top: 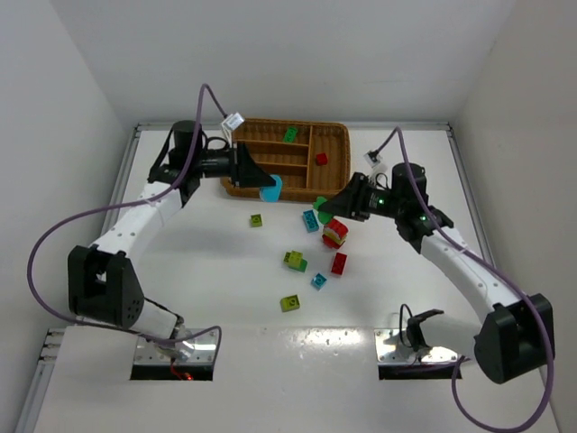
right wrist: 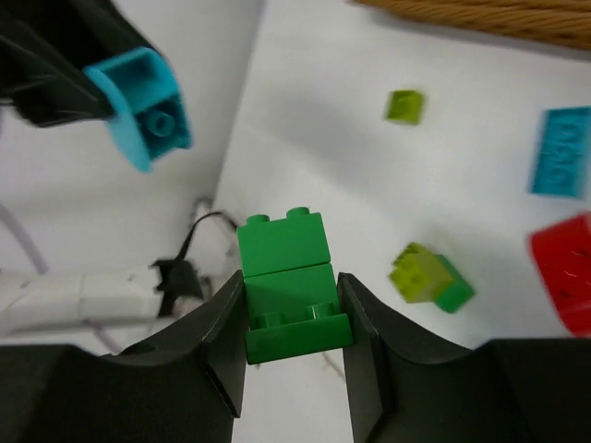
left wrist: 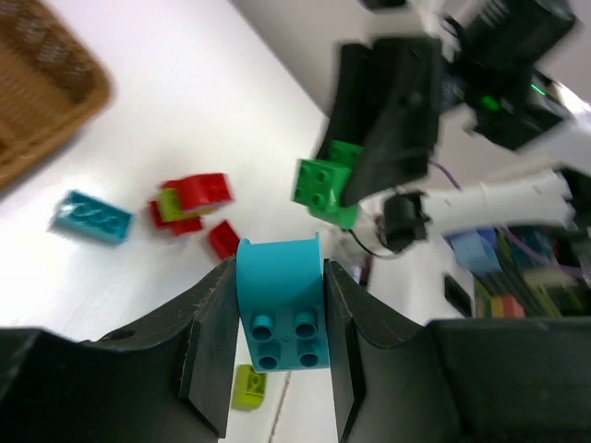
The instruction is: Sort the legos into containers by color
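Note:
The cyan-blue brick will move outward in my left gripper, past the near edge of the brown wicker tray and over an empty section [top: 275, 155], away from the green and red bricks.
My left gripper [top: 261, 180] is shut on a cyan-blue brick [top: 272, 190], held in the air just off the near edge of the brown wicker tray [top: 297, 123]. In the left wrist view the brick [left wrist: 282, 314] sits between the jaws of that gripper [left wrist: 280, 269]. My right gripper [top: 332, 204] is shut on a green double brick [top: 320, 202] to the tray's near right, which the right wrist view [right wrist: 282, 245] also shows. The tray holds a green brick [top: 290, 134] and a red brick [top: 321, 159] in separate sections.
Loose on the white table: a small yellow-green brick [top: 256, 219], a cyan brick [top: 310, 220], a red and yellow-green clump [top: 335, 233], a red brick [top: 339, 263], a yellow-green and green clump [top: 294, 261], a small cyan brick [top: 318, 280], a yellow-green brick [top: 289, 303].

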{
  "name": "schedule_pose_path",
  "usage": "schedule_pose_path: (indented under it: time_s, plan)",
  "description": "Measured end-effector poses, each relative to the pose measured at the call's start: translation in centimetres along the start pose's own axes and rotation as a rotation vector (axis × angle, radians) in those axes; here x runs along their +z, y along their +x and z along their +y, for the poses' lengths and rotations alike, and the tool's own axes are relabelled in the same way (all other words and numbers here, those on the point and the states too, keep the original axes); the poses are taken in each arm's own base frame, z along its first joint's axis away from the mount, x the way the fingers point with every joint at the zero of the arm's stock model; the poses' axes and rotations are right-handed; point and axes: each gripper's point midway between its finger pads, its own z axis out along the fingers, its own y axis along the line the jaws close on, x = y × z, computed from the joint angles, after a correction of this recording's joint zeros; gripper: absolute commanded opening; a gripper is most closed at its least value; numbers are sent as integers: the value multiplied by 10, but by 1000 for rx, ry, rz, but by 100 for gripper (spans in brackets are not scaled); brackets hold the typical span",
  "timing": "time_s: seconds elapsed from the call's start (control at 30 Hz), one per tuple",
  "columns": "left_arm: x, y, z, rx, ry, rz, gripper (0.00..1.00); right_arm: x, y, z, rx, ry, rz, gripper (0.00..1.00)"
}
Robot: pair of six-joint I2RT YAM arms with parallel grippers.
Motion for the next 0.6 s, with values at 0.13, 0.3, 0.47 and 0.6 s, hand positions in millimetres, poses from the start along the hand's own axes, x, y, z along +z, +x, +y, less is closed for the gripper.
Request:
schedule_pose_path:
  time_s: [0.13,0.3,0.47,0.6]
  plan:
    - [0,-37,41,-65,-204,-66,0,-10,-6,-38,29,243,-76,0]
    - [-2,-78,123,-162,-550,-178,0,-43,-15,-86,44,583,-171,1]
    - [-4,-91,182,-240,-760,-229,0,-73,-21,-101,20,752,-231,2]
    - [3,-102,213,-263,-817,-245,0,-90,-23,-108,8,839,-270,4]
